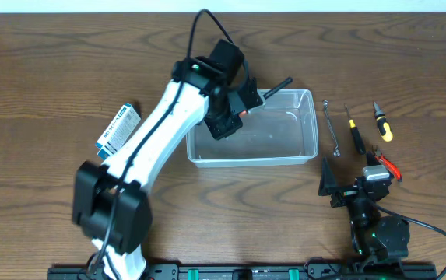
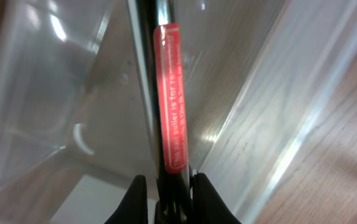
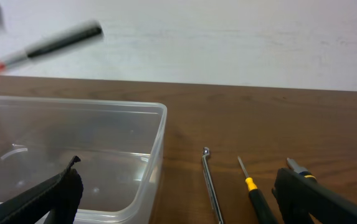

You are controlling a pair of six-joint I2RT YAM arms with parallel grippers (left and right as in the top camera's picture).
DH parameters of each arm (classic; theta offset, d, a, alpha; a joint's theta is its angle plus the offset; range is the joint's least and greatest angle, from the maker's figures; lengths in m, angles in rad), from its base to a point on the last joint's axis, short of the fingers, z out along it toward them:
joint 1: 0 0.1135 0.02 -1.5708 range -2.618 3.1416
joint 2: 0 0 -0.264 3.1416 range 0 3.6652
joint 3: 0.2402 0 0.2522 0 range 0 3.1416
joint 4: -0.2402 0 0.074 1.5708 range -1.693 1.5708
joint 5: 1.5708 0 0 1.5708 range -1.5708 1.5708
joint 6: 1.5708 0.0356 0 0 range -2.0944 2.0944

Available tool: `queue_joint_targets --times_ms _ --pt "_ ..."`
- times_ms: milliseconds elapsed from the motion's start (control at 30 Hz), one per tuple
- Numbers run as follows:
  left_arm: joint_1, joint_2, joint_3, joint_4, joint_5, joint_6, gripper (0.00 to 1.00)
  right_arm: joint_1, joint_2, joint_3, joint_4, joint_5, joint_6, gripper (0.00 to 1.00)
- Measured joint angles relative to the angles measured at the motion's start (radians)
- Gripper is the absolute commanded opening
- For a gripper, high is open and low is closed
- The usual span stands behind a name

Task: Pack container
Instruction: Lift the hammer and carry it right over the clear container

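My left gripper should next go down inside the clear container toward its bare bottom [image 1: 257,136] [image 2: 121,111], because the black rod-like tool is still hanging high and slants past the container's back rim.
The clear plastic container [image 1: 277,138] stands at the table's middle. My left gripper [image 1: 233,111] hangs over its left end, shut on a black rod-like tool with a red label [image 1: 279,85] that slants up past the back rim. In the left wrist view the gripper [image 2: 169,186] clamps this tool [image 2: 169,99] above the container's inside [image 2: 41,93]. My right gripper [image 1: 352,177] is open and empty, raised above the table at the front right. In the right wrist view the gripper [image 3: 178,211] faces the container [image 3: 103,107], and the held tool [image 3: 60,42] shows in the air.
Right of the container lie a thin metal wrench [image 1: 333,128], a black screwdriver [image 1: 355,134], a yellow-and-black screwdriver [image 1: 382,121] and red-handled pliers [image 1: 387,165]. The wrench [image 3: 210,180] and black screwdriver [image 3: 256,196] also show in the right wrist view. A blue-and-white box [image 1: 119,130] lies at the left.
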Motion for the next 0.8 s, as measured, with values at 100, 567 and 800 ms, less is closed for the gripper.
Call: queue_joint_targets --times_ms 100,567,800 --pt "0.000 0.063 0.000 -0.003 0.000 0.004 0.06 0.000 0.000 0.000 0.000 0.000 0.000 0.99" --pt "0.000 0.262 0.000 -0.039 0.000 0.019 0.07 0.000 0.000 0.000 0.000 0.000 0.000 0.99" --pt "0.000 0.274 0.000 -0.037 0.000 0.019 0.10 0.000 0.000 0.000 0.000 0.000 0.000 0.99"
